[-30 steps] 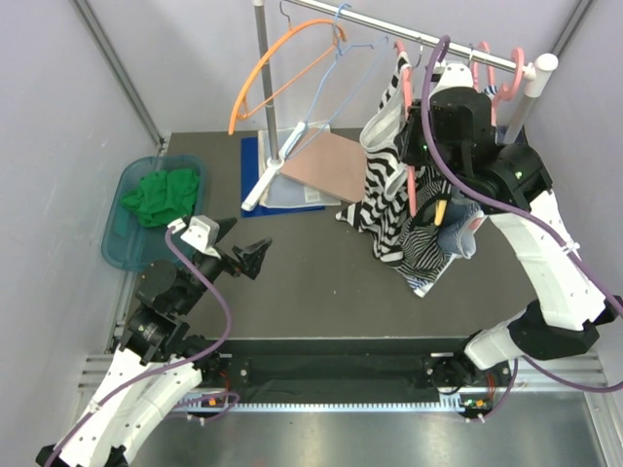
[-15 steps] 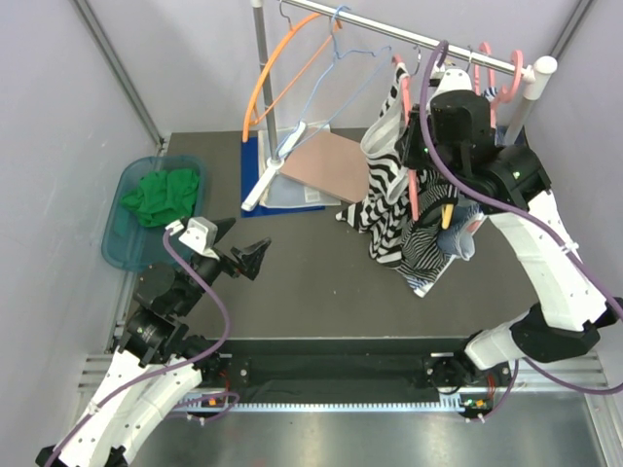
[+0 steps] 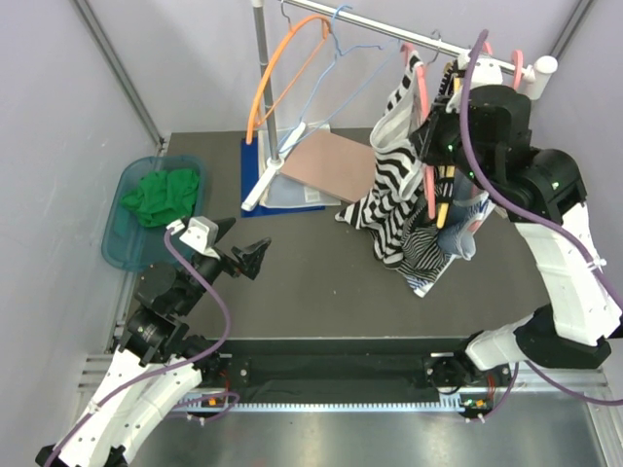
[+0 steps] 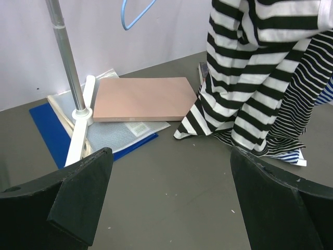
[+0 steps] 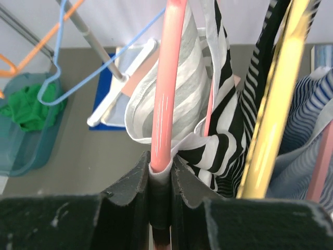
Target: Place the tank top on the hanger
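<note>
The tank top's white edging already loops around the pink hanger's arm [image 3: 424,119] [image 5: 161,164], so my right gripper will next stay high by the bar, open and let go of the hanger's arm.
The tank top [image 3: 389,185], with wide black and white stripes and white edging, hangs draped over the salmon-pink hanger [image 3: 425,126] near the rail at the back right. It also shows in the left wrist view [image 4: 250,67] and the right wrist view [image 5: 229,125]. My right gripper [image 5: 161,177] is shut on the pink hanger's arm [image 5: 169,88] with the top's white edging pinched under it; in the top view it [image 3: 438,146] is held high by the rail. My left gripper [image 4: 171,208] is open and empty, low over the table at the front left [image 3: 234,255].
A dark narrow-striped garment by a yellow hanger [image 3: 433,243] hangs beside the top. An orange hanger [image 3: 268,78] and a light-blue wire hanger [image 3: 336,68] hang on the rail [image 3: 389,29]. The rack pole [image 3: 265,88] stands on a blue mat by a pink board [image 3: 326,167]. A green cloth [image 3: 161,195] lies in a teal bin.
My right gripper has lifted up and to the right toward the rail, carrying the pink hanger and the tank top with it. The left arm has not moved.
</note>
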Controlling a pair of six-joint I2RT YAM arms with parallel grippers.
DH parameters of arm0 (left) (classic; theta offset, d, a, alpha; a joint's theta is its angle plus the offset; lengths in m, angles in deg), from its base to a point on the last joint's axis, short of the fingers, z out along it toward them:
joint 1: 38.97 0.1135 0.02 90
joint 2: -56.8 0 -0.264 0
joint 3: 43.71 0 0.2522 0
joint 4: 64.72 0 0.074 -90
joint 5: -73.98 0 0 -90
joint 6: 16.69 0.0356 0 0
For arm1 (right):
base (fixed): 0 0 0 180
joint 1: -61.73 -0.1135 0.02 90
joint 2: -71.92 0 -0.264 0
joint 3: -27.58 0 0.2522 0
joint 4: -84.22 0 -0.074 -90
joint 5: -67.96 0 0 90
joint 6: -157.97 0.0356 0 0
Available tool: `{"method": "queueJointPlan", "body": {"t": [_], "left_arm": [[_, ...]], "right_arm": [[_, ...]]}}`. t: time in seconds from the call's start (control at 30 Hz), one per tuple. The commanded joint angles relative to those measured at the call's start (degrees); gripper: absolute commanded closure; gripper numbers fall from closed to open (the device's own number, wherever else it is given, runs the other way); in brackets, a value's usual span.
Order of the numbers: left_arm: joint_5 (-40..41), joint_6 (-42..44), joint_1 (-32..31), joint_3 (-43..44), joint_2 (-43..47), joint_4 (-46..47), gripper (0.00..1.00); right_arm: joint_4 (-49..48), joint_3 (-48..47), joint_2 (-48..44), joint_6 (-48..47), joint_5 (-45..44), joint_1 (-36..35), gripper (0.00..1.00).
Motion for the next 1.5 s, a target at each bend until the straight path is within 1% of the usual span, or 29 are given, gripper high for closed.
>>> {"method": "queueJointPlan", "body": {"t": [0.0, 0.17, 0.3, 0.63, 0.73, 0.77, 0.83, 0.87, 0.93, 0.97, 1.0, 1.07, 1.17, 1.33, 1.4, 1.47], "left_arm": [[0.25, 0.8, -0.21, -0.21, -0.35, 1.82, 0.01], [0.34, 0.89, -0.21, -0.21, -0.35, 1.82, 0.01], [0.16, 0.89, -0.21, -0.21, -0.44, 1.9, 0.01], [0.16, 0.72, -0.39, -0.21, 0.0, 1.82, 0.01], [0.25, 0.71, -0.39, -0.21, -0.09, 1.82, 0.01], [0.25, 0.8, -0.47, -0.21, 0.0, 1.82, 0.01], [0.33, 0.8, -0.47, -0.13, 0.09, 1.64, 0.01], [0.42, 0.89, -0.56, -0.21, 0.0, 1.64, 0.01], [0.6, 0.89, -0.56, -0.21, 0.09, 1.64, 0.01], [0.69, 0.89, -0.65, -0.21, 0.0, 1.64, 0.01], [0.69, 0.98, -0.65, -0.21, 0.0, 1.64, 0.01], [0.69, 0.98, -0.65, -0.21, -0.09, 1.64, 0.01], [0.95, 1.07, -0.65, -0.21, -0.09, 1.55, 0.01], [1.74, 1.07, -0.74, -0.21, 0.0, 1.38, 0.01], [2.09, 1.15, -0.74, -0.21, -0.09, 1.2, 0.01], [4.19, 1.24, -0.65, -0.13, -0.53, 0.94, 0.01]], "right_arm": [[-4.18, -5.71, 0.87, -1.53, -1.88, 1.68, 1.0], [-4.98, -5.09, 1.14, -1.18, -1.27, 2.38, 1.0], [-4.72, -4.39, 1.75, -0.03, 0.49, 4.49, 1.0], [-6.38, 3.51, -0.44, 1.9, 2.16, 5.72, 1.0], [-6.56, 4.92, -1.32, 2.34, 3.74, 5.72, 0.9], [-6.82, 5.27, -1.58, 2.25, 3.92, 5.72, 0.74], [-7.09, 6.15, -2.81, 2.34, 4.44, 5.55, 0.58], [-7.26, 6.24, -3.25, 2.25, 4.45, 5.55, 0.45], [-7.35, 6.42, -4.74, 2.25, 4.53, 5.46, 0.34], [-7.27, 6.33, -5.18, 1.99, 4.62, 5.55, 0.27], [-7.18, 6.33, -5.62, 1.81, 4.8, 5.46, 0.23], [-6.48, 6.33, -6.94, 1.11, 5.24, 5.46, 0.15], [-5.95, 6.24, -8.35, 0.32, 6.55, 5.46, 0.08], [-6.03, 6.51, -11.33, -1.43, 9.62, 5.37, 0.04], [-8.4, 8.43, -13.78, -2.66, 11.64, 5.28, 0.03], [-12.51, 10.63, -15.64, -5.47, 16.29, 5.11, 0.03]]}}
